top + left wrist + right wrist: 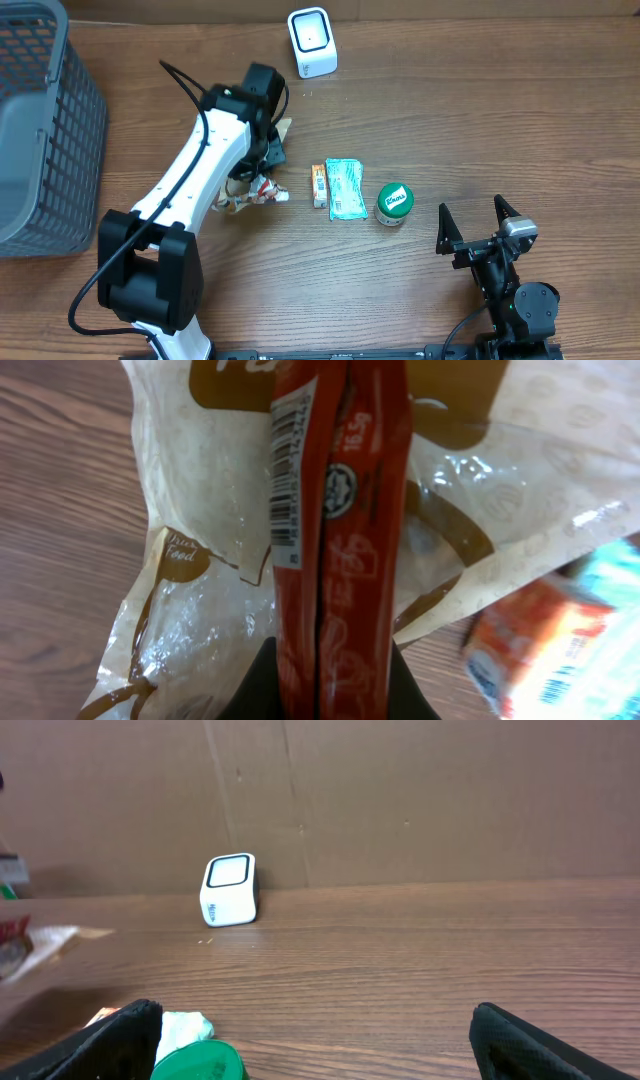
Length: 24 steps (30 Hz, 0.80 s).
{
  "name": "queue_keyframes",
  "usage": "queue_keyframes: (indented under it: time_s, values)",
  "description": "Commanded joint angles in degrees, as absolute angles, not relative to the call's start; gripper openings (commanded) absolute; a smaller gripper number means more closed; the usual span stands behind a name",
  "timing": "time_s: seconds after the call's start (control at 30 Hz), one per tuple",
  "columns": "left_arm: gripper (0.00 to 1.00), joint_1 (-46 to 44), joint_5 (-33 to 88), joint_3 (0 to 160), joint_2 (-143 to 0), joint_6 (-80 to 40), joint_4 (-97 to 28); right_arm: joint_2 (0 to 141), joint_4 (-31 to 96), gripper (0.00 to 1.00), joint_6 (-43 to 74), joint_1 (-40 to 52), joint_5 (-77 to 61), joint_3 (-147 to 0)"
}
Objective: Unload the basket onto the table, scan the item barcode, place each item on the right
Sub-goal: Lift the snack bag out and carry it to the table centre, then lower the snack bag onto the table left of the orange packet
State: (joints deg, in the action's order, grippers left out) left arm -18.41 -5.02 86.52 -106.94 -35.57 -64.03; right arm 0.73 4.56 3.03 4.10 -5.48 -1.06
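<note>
The cream snack bag with the red strip hangs in midair; my left gripper will lower it slightly onto the tabletop beside the orange box and release it.
The long red strip of a cream snack bag, with a white barcode label on its left side, stands between the dark jaws of my left gripper, which is shut on it. In the overhead view the left gripper holds the crinkled snack bag over the table, left of the other items. The white scanner stands at the back of the table, also seen in the right wrist view. My right gripper rests open at the front right, holding nothing.
A small orange box, a teal packet and a green-lidded jar lie in a row mid-table. A grey mesh basket fills the left edge. Cardboard walls the back.
</note>
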Motion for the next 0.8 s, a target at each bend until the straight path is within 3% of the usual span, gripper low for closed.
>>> queue_keyframes:
  time_s: [0.0, 0.33, 0.37, 0.47, 0.5, 0.57, 0.77]
  values:
    - [0.04, -19.0, -6.0, 82.5, -106.8, -31.3, -60.6, 0.2, 4.4, 1.00, 3.4, 3.8, -4.8, -0.4]
    - [0.07, -19.3, -5.9, 74.1, -106.8, -28.3, -52.4, 0.2, 4.4, 1.00, 3.4, 3.8, -4.8, -0.4]
    - [0.11, -19.3, -5.7, 73.9, -106.8, -28.3, -52.4, 0.2, 4.4, 1.00, 3.4, 3.8, -4.8, -0.4]
    - [0.54, -19.3, -5.0, 73.9, -106.8, -28.3, -52.4, 0.2, 4.4, 1.00, 3.4, 3.8, -4.8, -0.4]
    - [0.60, -19.3, -4.8, 73.9, -106.8, -28.3, -52.4, 0.2, 4.4, 1.00, 3.4, 3.8, -4.8, -0.4]
    - [0.65, -19.3, -4.4, 73.9, -106.8, -28.3, -52.4, 0.2, 4.4, 1.00, 3.4, 3.8, -4.8, -0.4]
    - [0.67, -19.3, -3.9, 74.1, -106.8, -28.3, -53.3, 0.2, 4.4, 1.00, 3.4, 3.8, -4.8, -0.4]
